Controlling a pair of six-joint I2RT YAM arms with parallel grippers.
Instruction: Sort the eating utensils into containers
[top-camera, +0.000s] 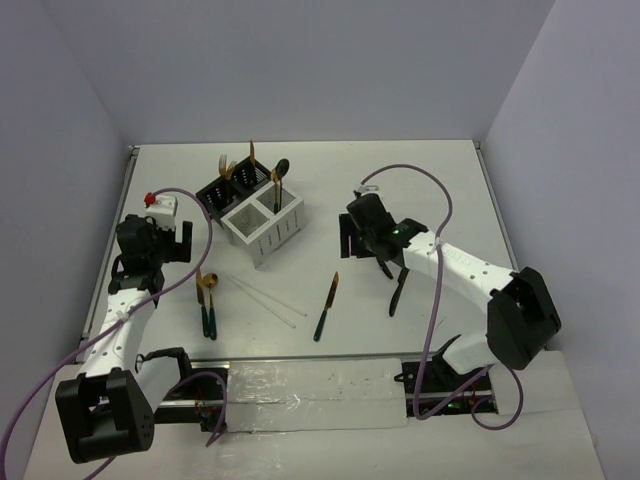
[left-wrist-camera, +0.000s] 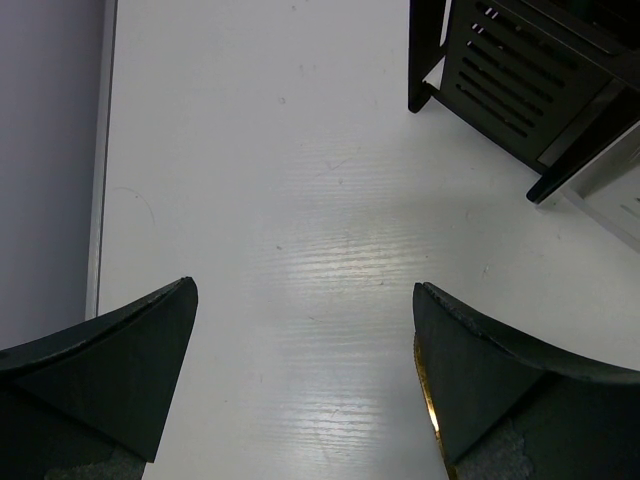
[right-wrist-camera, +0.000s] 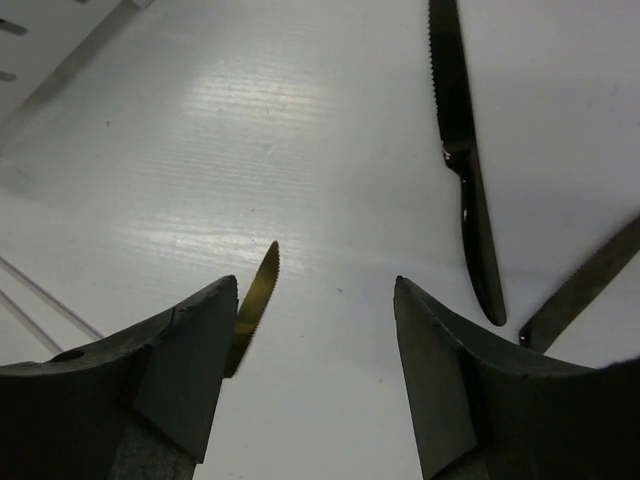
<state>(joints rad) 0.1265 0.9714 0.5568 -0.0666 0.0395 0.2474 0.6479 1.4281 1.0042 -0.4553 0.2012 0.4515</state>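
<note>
My left gripper has the loose gold spoon's neck (top-camera: 211, 291) farther back and to its right in the top view, so it needs to swing there next, turn, lower and close.
My left gripper (top-camera: 178, 243) (left-wrist-camera: 304, 284) is open and empty over bare table, left of the black box (top-camera: 232, 190) (left-wrist-camera: 520, 80). A gold edge (left-wrist-camera: 431, 400) peeks from behind its right finger. My right gripper (top-camera: 372, 250) (right-wrist-camera: 315, 280) is open and empty, low over the table. A gold-bladed knife (top-camera: 327, 307) (right-wrist-camera: 256, 298) lies by its left finger, and two black knives (top-camera: 398, 290) (right-wrist-camera: 468, 180) lie to its right. The white box (top-camera: 265, 225) adjoins the black one. Gold forks (top-camera: 228, 168) and a black spoon (top-camera: 281, 172) stand in the boxes. Two gold-headed utensils (top-camera: 205, 305) and white chopsticks (top-camera: 268, 298) lie on the table.
The table's left wall (top-camera: 110, 250) runs close to my left arm. A grey strip (top-camera: 300, 385) lies along the near edge between the arm bases. Purple cables (top-camera: 435, 200) loop over both arms.
</note>
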